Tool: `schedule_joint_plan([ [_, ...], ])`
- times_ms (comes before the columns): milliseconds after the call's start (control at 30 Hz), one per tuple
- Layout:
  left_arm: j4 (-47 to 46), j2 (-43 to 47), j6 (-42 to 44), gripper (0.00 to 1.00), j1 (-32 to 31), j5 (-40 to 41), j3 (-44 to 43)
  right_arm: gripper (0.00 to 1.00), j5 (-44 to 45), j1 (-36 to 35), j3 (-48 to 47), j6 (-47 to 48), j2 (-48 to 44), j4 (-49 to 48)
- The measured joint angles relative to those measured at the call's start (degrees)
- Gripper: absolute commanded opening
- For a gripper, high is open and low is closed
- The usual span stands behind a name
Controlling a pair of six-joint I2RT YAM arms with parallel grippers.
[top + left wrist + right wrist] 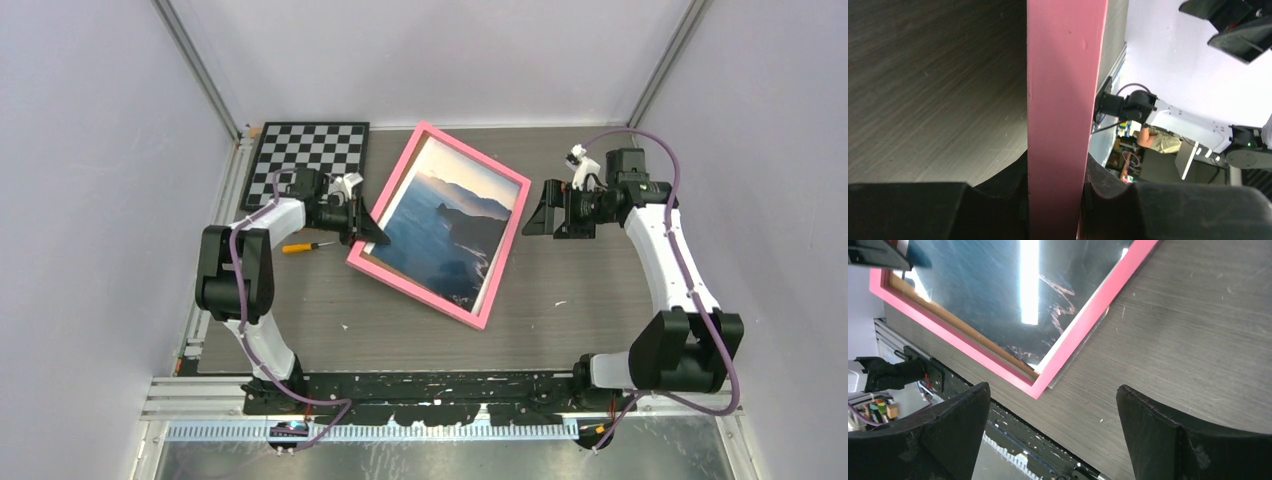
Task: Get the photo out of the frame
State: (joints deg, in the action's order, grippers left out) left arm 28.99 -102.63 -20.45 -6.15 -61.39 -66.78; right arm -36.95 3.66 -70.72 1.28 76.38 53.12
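Observation:
The left gripper draws the held pink bar of the frame back toward the base next, lowers it onto the bare tabletop and releases it, because the frame sits crooked.
The pink frame is held face up and tilted in the middle of the table, its left side raised off the table, with the seascape photo inside it. My left gripper is shut on the frame's left edge; in the left wrist view the pink edge runs between the two black fingers. My right gripper is open and empty just right of the frame's right edge, not touching it. In the right wrist view the frame's near corner and the glossy photo show ahead of the wide-open fingers.
A black-and-white chessboard lies at the back left. A small screwdriver with an orange handle lies left of the frame, under my left arm. The table's front edge and the arm base rail are below.

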Motion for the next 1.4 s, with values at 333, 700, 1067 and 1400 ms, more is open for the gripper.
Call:
schedule_joint_plan([
  [333, -18.5, 2.8, -10.6, 0.19, -3.3, 1.3, 20.0, 1.0, 2.4, 2.4, 2.6, -2.1, 7.9, -2.2],
  [700, -20.2, 15.9, -15.5, 0.89, -7.8, 15.6, 29.3, 1.0, 4.6, 2.4, 5.1, -5.7, 19.0, -6.2],
  [1067, -11.0, 19.8, -8.2, 0.93, -8.0, 27.4, 27.3, 0.99, 5.4, 2.4, 6.1, -7.4, 21.4, -8.2],
  [1400, -10.5, 14.4, -3.9, 0.84, -13.6, 28.1, 22.7, 0.98, 5.4, 2.3, 6.3, -7.5, 26.3, -9.2],
])
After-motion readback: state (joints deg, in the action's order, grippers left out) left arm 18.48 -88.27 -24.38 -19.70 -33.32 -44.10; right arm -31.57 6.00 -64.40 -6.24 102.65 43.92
